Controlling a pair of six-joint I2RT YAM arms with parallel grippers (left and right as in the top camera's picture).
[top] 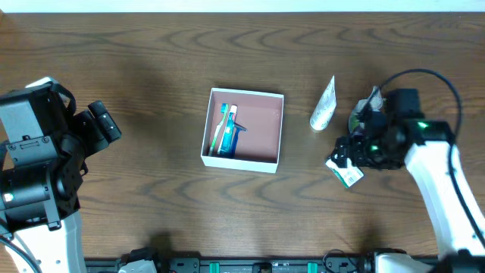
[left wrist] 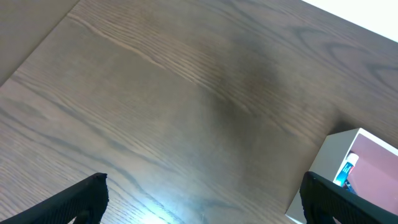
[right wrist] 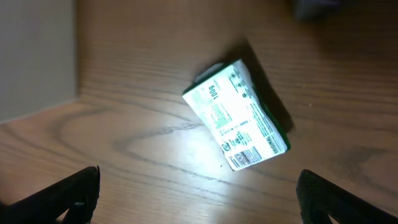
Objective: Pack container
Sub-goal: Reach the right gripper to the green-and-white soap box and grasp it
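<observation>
My right gripper moves down, open, onto the green and white small box (top: 347, 175) (right wrist: 239, 118) next, fingers on either side of its long sides, since the box lies flat below.
The container (top: 277, 129), a white square box with a pink inside, sits mid-table and holds a toothbrush, a toothpaste tube and a blue razor (top: 227, 130). Its corner shows in the left wrist view (left wrist: 339, 152). A white tube (top: 323, 106) lies to its right. A green and white small box (top: 347, 175) lies on the table by my right gripper (top: 350, 154). In the right wrist view that box (right wrist: 239, 118) lies flat ahead of my open, empty right gripper (right wrist: 199, 202). My left gripper (top: 104, 123) is open and empty (left wrist: 205, 202), well left of the container.
A pale, see-through item (top: 356, 121) is partly hidden under the right arm, next to the tube. A pale flat surface (right wrist: 37, 56) fills the upper left of the right wrist view. Bare wooden tabletop (top: 151, 189) lies between the left arm and the container.
</observation>
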